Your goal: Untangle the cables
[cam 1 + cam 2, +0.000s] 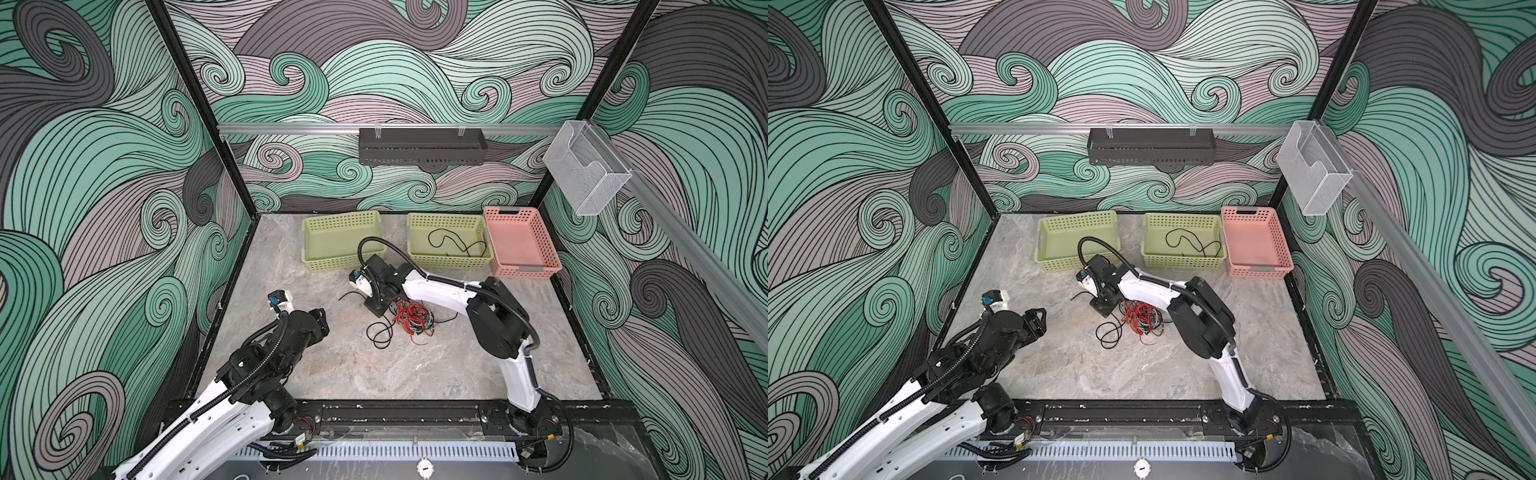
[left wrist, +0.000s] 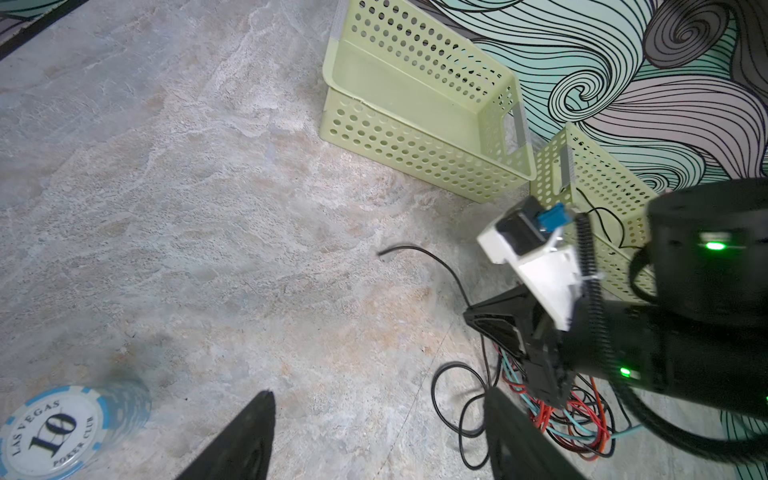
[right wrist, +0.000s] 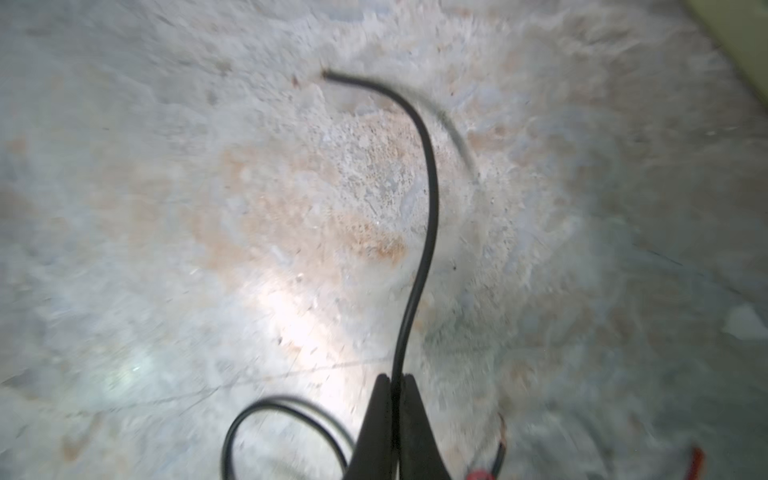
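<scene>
I will lift my right gripper outward over the middle green basket (image 1: 449, 262) and release the black cable, because the green basket stands outward of my gripper, toward the pink basket.
A tangle of red-orange, black and pale teal cables (image 1: 413, 318) (image 1: 1142, 318) lies mid-table. My right gripper (image 1: 376, 308) (image 1: 1102, 309) stands at the tangle's left edge, pointing down. In the right wrist view, the right gripper (image 3: 397, 380) is shut on a black cable (image 3: 430, 187) whose free end curls over the table. A black loop (image 1: 380, 334) trails off the tangle. My left gripper (image 1: 321, 322) (image 2: 378, 395) hangs open and empty to the left of the tangle (image 2: 573, 415). Another black cable (image 1: 453, 241) lies in the middle green basket (image 1: 449, 262).
An empty green basket (image 1: 332, 262) and a pink basket (image 1: 523, 272) stand along the back beside the middle one. A stack of blue poker chips (image 2: 62, 428) sits near my left gripper. A black tray (image 1: 422, 145) and a clear holder (image 1: 582, 174) hang on the wall rails.
</scene>
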`<state>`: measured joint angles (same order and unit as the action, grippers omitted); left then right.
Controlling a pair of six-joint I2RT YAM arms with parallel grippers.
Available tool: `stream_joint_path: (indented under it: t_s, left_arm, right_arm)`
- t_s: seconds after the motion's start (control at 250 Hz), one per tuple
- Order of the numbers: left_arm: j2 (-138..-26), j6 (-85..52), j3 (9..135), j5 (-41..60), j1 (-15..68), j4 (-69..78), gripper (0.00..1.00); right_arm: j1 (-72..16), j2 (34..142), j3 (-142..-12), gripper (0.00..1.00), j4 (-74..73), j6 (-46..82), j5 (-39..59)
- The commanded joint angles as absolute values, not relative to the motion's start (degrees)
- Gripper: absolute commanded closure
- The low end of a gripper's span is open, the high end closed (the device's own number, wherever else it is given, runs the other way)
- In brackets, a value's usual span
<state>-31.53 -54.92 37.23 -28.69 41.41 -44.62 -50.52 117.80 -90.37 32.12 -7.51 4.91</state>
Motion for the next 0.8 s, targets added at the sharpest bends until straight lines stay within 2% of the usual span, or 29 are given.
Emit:
stream_joint_path:
  t_s: [0.0,0.164,0.328,0.452,0.615,0.795]
  left_arm:
    - [-30.9,-53.4,39.2,-28.3,41.1,-44.4,0.24]
    - [-30.6,-49.9,41.7,-27.1,41.1,-42.9,0.24]
    - [-30.9,-45.9,42.0,-22.4,41.1,-37.6,0.24]
    - [-33.4,-43.8,42.9,-18.7,41.1,-34.0,0.23]
    - [-38.3,-41.8,46.8,-11.1,41.2,-30.4,0.21]
    - [-42.3,-38.7,50.5,-9.2,41.2,-31.1,0.21]
  right_arm:
    - [-50.6,105.7,-93.2,1.00,29.2,-4.4,4.0]
    - [-51.1,95.3,-101.4,1.00,30.3,-2.9,0.7]
    - [-51.7,92.6,-114.9,1.00,34.9,-3.1,-2.9]
    - [-52.4,93.8,-126.1,1.00,36.0,-3.8,-4.9]
    - [-52.4,101.3,-143.3,1.00,44.7,-4.4,-5.4]
    - [-52.2,101.6,-140.3,1.00,46.0,-5.6,-6.9]
